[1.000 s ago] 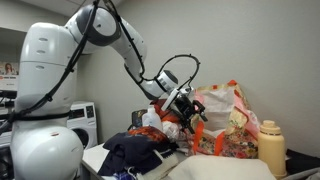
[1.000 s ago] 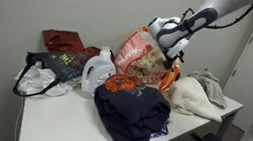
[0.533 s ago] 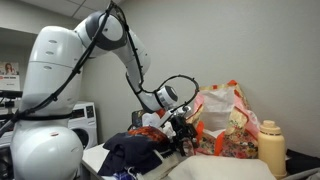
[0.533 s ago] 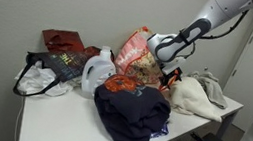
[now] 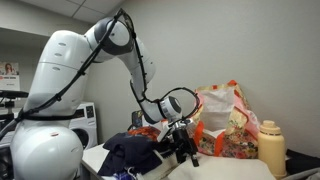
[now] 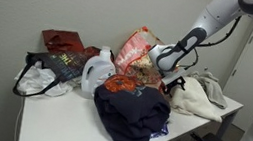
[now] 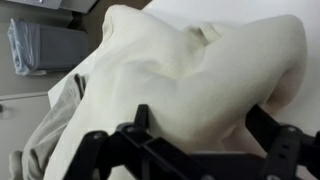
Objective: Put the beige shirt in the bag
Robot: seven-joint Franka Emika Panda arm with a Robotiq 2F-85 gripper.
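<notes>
My gripper needs to go slightly lower next and then bring both fingers together on the beige shirt (image 7: pixel 203 112), which still lies just below its spread fingers.
The beige shirt (image 6: pixel 200 95) lies crumpled at the table's end beside the bag; it also shows at the bottom of an exterior view (image 5: pixel 222 170) and fills the wrist view (image 7: pixel 190 65). The bag (image 6: pixel 139 54) is a floral plastic one with orange handles, standing upright behind the shirt (image 5: pixel 226 120). My gripper (image 6: pixel 173 85) is open and hangs just over the shirt's near edge (image 5: pixel 186 150). In the wrist view my gripper (image 7: pixel 202 114) has its black fingers (image 7: pixel 141 117) spread wide over the cloth, with nothing held.
A navy garment (image 6: pixel 131 110) is heaped on the white table (image 6: pixel 58 121). A white detergent jug (image 6: pixel 96 73), a dark tote (image 6: pixel 51 69) and a red bag (image 6: pixel 62 43) stand further along. A yellow bottle (image 5: pixel 271 148) stands beyond the floral bag.
The arm has swung down and away from the floral bag. My gripper has dropped from bag height to just above the beige shirt, still open.
</notes>
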